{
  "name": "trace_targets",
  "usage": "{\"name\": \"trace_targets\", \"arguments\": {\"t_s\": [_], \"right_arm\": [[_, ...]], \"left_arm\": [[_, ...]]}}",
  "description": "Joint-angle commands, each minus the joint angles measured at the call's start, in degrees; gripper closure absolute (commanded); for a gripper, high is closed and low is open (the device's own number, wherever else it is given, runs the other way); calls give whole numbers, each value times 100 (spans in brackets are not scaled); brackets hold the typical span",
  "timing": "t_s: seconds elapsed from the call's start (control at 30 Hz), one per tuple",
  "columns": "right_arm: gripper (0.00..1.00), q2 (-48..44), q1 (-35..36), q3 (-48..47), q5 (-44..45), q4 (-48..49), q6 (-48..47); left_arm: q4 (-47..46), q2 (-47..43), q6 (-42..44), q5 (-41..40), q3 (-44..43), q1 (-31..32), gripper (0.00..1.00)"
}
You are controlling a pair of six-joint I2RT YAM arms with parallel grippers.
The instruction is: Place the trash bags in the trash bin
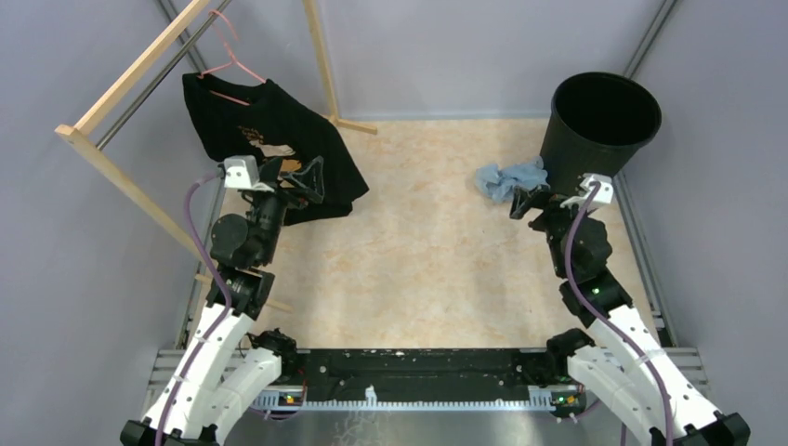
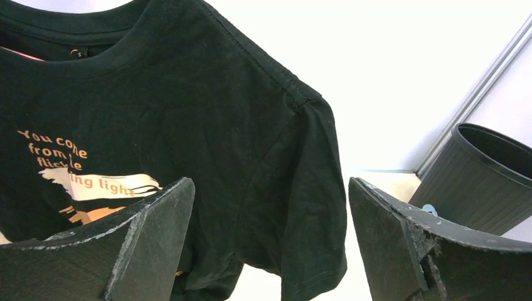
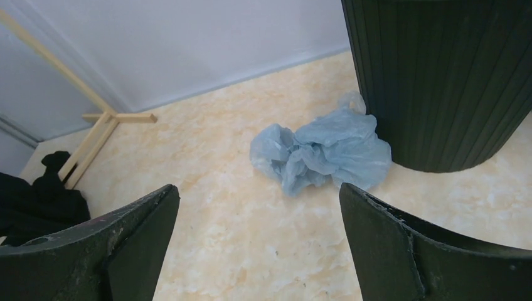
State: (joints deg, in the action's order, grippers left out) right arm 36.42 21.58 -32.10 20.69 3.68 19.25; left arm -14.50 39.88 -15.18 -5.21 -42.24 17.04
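My right gripper is to move down and outward next, onto the bag's near pointed fold (image 1: 499,197), because that fold sticks out clear of the bin (image 1: 599,123).
The trash bag (image 1: 509,178) is a crumpled pale-blue plastic film lying on the marble-patterned floor, touching the left foot of the trash bin (image 1: 599,123). The bin is round, black and ribbed, upright at the back right, and looks empty inside. In the right wrist view the bag (image 3: 323,150) lies ahead of my open, empty right gripper (image 3: 258,204), with the bin wall (image 3: 439,75) at the right. My right gripper (image 1: 534,203) hovers just in front of the bag. My left gripper (image 1: 302,181) is open and empty, facing the black T-shirt (image 2: 188,138); the bin (image 2: 483,182) shows at its far right.
A black T-shirt (image 1: 269,139) hangs on a pink hanger (image 1: 228,60) from a wooden rack (image 1: 139,93) at the back left; the rack's foot (image 3: 103,128) crosses the floor. Grey walls and metal rails (image 1: 650,37) close the workspace.
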Motion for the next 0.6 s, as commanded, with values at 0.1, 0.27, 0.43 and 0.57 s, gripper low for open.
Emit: {"name": "trace_targets", "arguments": {"t_s": [0.1, 0.27, 0.43, 0.57], "right_arm": [[1, 649, -32, 32, 373, -33, 520], [1, 1387, -31, -60, 253, -152, 734], [1, 1959, -50, -4, 350, -207, 1064], [1, 2252, -264, -31, -165, -105, 859]], "left_arm": [[-527, 52, -88, 320, 83, 28, 2], [-662, 158, -99, 716, 126, 45, 2], [-693, 453, 76, 1775, -27, 155, 2], [-671, 896, 96, 2469, -193, 462, 2]]}}
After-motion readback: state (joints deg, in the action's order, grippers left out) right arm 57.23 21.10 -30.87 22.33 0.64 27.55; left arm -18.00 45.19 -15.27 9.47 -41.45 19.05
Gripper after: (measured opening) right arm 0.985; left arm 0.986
